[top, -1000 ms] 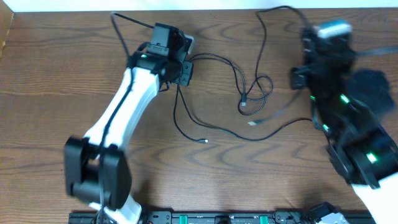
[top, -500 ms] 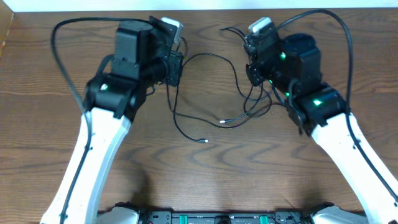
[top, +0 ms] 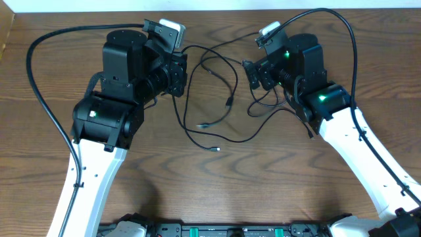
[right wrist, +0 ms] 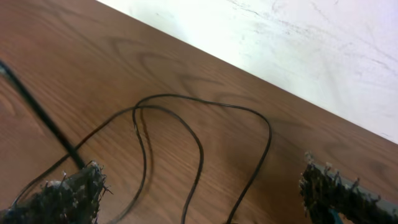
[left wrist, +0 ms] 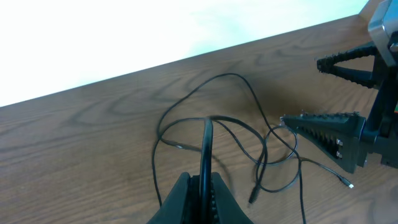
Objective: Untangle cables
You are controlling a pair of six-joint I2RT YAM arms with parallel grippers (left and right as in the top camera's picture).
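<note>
My right gripper should move back, down and left in the overhead view, onto the near piece of black cable, as it's clear of the loops.
Thin black cables (top: 212, 89) lie in tangled loops on the wooden table between my two arms, their small plug ends (top: 228, 102) loose. In the left wrist view my left gripper (left wrist: 203, 179) is shut on one black cable (left wrist: 206, 143), which runs straight out from the jaws to the loops (left wrist: 249, 134). From above, that gripper (top: 182, 71) sits at the left edge of the tangle. My right gripper (top: 252, 74) stands at the tangle's right edge. It is wide open (right wrist: 202, 186), its fingers (right wrist: 68, 196) held above two cable strands (right wrist: 198, 155) and gripping nothing.
The table's far edge (top: 217, 9) runs close behind both grippers, with a white surface beyond it. Thick black arm wires (top: 39, 49) arc over each arm. A dark rail (top: 217, 230) lines the near edge of the table.
The right gripper has opened. The right arm swung in toward the tangle, and the loops have been drawn left and spread out.
</note>
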